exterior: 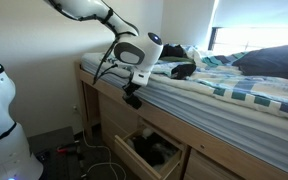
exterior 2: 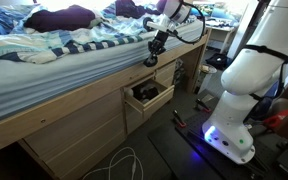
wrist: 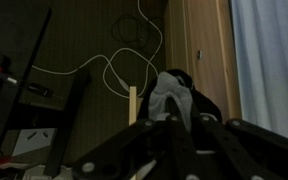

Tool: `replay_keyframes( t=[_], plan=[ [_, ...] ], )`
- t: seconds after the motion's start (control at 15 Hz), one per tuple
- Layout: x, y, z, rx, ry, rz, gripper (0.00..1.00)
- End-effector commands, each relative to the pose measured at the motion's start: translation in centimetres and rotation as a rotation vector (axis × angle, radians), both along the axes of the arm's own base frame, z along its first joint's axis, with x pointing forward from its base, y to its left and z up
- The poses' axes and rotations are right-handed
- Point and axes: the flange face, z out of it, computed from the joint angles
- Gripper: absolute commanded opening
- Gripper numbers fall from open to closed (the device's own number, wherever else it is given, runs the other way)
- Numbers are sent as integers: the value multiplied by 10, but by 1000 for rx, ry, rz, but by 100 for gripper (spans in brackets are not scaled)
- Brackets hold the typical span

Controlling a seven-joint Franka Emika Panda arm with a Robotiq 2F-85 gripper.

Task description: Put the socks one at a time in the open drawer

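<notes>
The sock in my gripper should next be lowered past the bed's side edge to the open drawer and released there, since the drawer's opening is below my gripper.
My gripper (wrist: 174, 128) is shut on a grey-and-black sock (wrist: 172, 95) that hangs from the fingertips in the wrist view. In both exterior views the gripper (exterior: 132, 98) (exterior 2: 152, 58) hangs off the bed's side edge, above the open drawer (exterior: 124, 150) (exterior 2: 136, 103) in the wooden bed frame. Dark socks (exterior: 156, 150) lie inside the drawer. Another dark sock-like item (exterior: 180, 70) lies on the bed near the arm's wrist.
The bed (exterior: 234, 95) carries a striped blanket and a pile of clothes (exterior 2: 59, 18). White cables (wrist: 119, 70) lie on the floor below the drawer. A white robot base (exterior 2: 239, 95) stands beside the bed. A closed drawer (exterior 2: 166, 72) sits next to the open one.
</notes>
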Motion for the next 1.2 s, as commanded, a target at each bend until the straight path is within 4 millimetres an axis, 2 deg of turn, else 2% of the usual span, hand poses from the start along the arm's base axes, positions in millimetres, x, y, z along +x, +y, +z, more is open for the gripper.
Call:
replay_keyframes(
  t=[0.0,0.2,0.53,1.13],
  plan=[
    [-17,-2,-2,34,42,-88,3],
    [-27,-16,-11,93,95,-178,3],
    [-53,-26,-57,181,120,-275,3],
    [-55,-57,-125,276,-1,-413,3]
  ],
)
